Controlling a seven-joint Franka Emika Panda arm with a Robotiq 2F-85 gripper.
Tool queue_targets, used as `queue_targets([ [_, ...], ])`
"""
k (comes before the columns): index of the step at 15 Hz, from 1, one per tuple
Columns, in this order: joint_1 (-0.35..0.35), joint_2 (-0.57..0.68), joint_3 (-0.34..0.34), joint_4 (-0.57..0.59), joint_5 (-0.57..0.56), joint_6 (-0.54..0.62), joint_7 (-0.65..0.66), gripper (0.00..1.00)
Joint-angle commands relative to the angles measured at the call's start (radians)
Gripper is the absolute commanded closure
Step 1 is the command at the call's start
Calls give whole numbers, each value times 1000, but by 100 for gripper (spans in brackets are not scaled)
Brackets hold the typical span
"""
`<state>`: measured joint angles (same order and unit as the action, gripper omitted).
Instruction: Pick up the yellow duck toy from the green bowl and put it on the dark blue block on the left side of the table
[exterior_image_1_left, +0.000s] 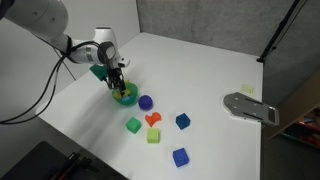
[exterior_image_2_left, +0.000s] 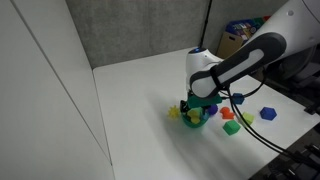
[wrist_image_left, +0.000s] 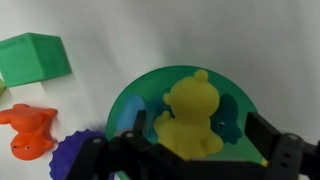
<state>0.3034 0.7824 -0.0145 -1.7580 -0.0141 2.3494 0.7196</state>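
The duck's head (wrist_image_left: 195, 94) lies below my gripper. Next, my gripper lowers its open fingers toward the top of the wrist view and closes around it.
The yellow duck toy (wrist_image_left: 190, 112) sits in the green bowl (wrist_image_left: 150, 85) next to a teal fish figure (wrist_image_left: 230, 115). My gripper (wrist_image_left: 198, 124) is open and held above the bowl, with one finger on each side of the duck; there is a gap at the right finger. In both exterior views the gripper (exterior_image_1_left: 118, 86) (exterior_image_2_left: 198, 100) hangs over the bowl (exterior_image_1_left: 126, 97) (exterior_image_2_left: 197, 119) and partly hides the duck. The dark blue block (exterior_image_1_left: 183, 121) stands on the white table (exterior_image_1_left: 200, 70), apart from the bowl.
Near the bowl lie a purple-blue ball (exterior_image_1_left: 145, 102) (wrist_image_left: 70, 155), a green cube (exterior_image_1_left: 133, 125) (wrist_image_left: 35, 58), an orange toy (exterior_image_1_left: 153, 119) (wrist_image_left: 28, 130), a yellow-green cube (exterior_image_1_left: 153, 135) and a brighter blue cube (exterior_image_1_left: 180, 157). A grey flat object (exterior_image_1_left: 250, 107) lies at the table's far side.
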Motion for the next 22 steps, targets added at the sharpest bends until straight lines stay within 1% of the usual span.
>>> queue_targets([
  [1, 2, 36, -2, 58, 35, -35, 33, 0],
  [12, -2, 76, 3, 79, 72, -36, 65, 0],
  [13, -3, 78, 3, 80, 76, -37, 65, 22],
  [14, -7, 79, 5, 81, 82, -39, 62, 27],
  [15, -10, 81, 5, 82, 89, -40, 61, 34],
  [16, -15, 82, 6, 84, 96, -44, 58, 44],
  [17, -19, 83, 7, 85, 103, -47, 56, 51],
  [19, -27, 74, 9, 84, 115, -49, 49, 68],
  [20, -31, 66, 10, 82, 120, -49, 46, 75],
  [21, -35, 53, 12, 78, 125, -50, 39, 80],
  [22, -38, 43, 14, 74, 126, -48, 33, 80],
])
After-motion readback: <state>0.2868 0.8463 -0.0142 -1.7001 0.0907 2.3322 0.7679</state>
